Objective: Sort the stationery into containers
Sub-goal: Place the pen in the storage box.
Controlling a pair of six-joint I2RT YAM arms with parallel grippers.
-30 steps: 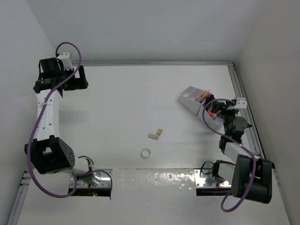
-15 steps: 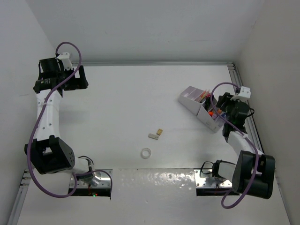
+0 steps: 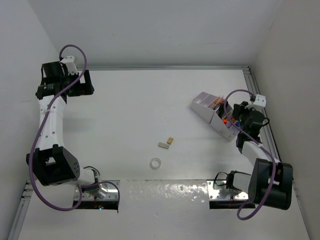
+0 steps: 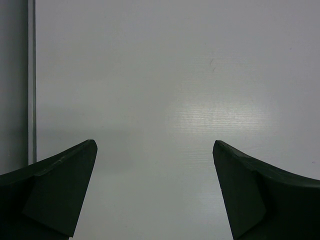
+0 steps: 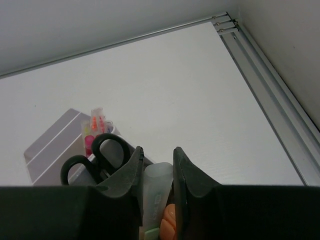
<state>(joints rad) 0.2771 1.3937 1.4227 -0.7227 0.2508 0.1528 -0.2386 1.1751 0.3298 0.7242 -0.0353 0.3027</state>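
The left gripper goes right in the top view, back and down over the grey-white eraser next, as the eraser lies loose below it, to its right in that view.
The lilac-white organizer (image 3: 204, 104) stands at the right of the table with pens and highlighters (image 5: 93, 129) upright in it. Black scissors handles (image 5: 97, 152) stick out of one compartment. My right gripper (image 3: 236, 118) hangs at the organizer's near right end. In the right wrist view its jaws (image 5: 156, 152) press both sides of a pale translucent highlighter (image 5: 159, 182), with an orange one just below. Two small erasers (image 3: 170, 140) (image 3: 163, 145) and a clear tape ring (image 3: 156, 163) lie mid-table. My left gripper (image 3: 86, 83) is open at the far left, with nothing between its fingers (image 4: 155, 145).
A metal rail (image 3: 260, 107) runs along the table's right edge, close to my right arm. White walls close in the back and both sides. The organizer's lilac wall (image 5: 50, 150) lies left of my right fingers.
My right gripper has shifted right and slightly back at the organizer's end, and its jaws have narrowed onto the pale highlighter. The left arm has not moved.
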